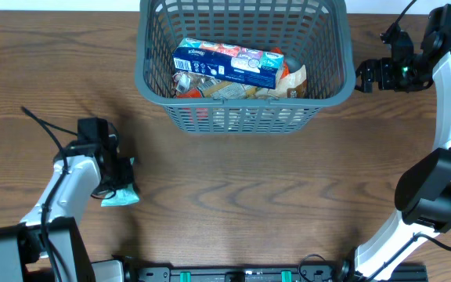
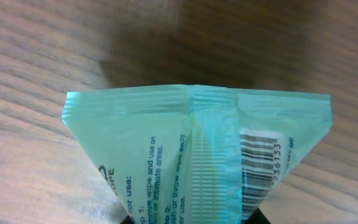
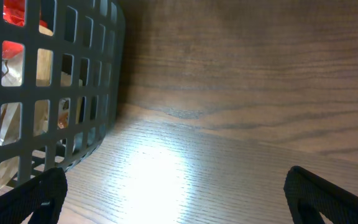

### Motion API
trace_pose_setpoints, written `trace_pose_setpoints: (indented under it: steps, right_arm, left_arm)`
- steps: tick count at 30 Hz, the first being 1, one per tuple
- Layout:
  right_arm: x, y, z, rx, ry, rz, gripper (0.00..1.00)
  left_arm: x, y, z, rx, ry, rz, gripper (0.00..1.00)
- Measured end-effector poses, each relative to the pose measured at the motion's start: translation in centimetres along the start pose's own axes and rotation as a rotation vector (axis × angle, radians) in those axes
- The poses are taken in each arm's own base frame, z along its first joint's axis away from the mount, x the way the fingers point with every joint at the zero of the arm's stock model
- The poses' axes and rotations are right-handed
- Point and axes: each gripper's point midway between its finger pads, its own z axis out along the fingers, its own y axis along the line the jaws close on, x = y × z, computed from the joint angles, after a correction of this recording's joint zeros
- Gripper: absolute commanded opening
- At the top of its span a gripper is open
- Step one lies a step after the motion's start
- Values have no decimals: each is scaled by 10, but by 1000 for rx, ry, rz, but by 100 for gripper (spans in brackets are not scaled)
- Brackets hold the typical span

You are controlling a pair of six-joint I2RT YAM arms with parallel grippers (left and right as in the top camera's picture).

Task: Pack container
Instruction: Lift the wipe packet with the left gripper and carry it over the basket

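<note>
The left gripper should lift the teal wipe packet away from the robot's base and across to the container (image 1: 323,82), then lower it over the blue tissue box (image 1: 225,64).
The dark grey slotted container (image 1: 323,82) stands at the top middle of the table and holds a blue tissue box (image 1: 225,64) on top of other packets. My left gripper (image 1: 116,182) is at the left of the table, shut on a teal wipe packet (image 1: 120,196). The packet fills the left wrist view (image 2: 191,155), its printed back and barcode facing the camera. My right gripper (image 1: 364,77) is open and empty just right of the container. The container's wall shows at the left of the right wrist view (image 3: 48,81).
The wooden table (image 1: 241,196) runs across the whole view. A black rail (image 1: 233,274) lies along the front edge. The right arm's base (image 1: 437,196) stands at the right.
</note>
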Motion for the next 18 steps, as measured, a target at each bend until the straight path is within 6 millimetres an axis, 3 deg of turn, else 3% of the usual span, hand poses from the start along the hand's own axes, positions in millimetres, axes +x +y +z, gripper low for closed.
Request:
trace_pose_setpoints:
  steps: [2, 6, 14, 18]
  right_arm:
    - [0, 0, 0, 0, 0, 0, 99]
    - [0, 0, 0, 0, 0, 0, 99]
    - [0, 0, 0, 0, 1, 0, 99]
    - [0, 0, 0, 0, 1, 0, 99]
  left_arm:
    - [-11, -3, -17, 9, -20, 0, 6]
    - [-55, -11, -80, 29, -133, 1, 6]
    - [-139, -26, -243, 82, -507, 14, 6]
    - [-159, -45, -323, 121, -719, 76, 6]
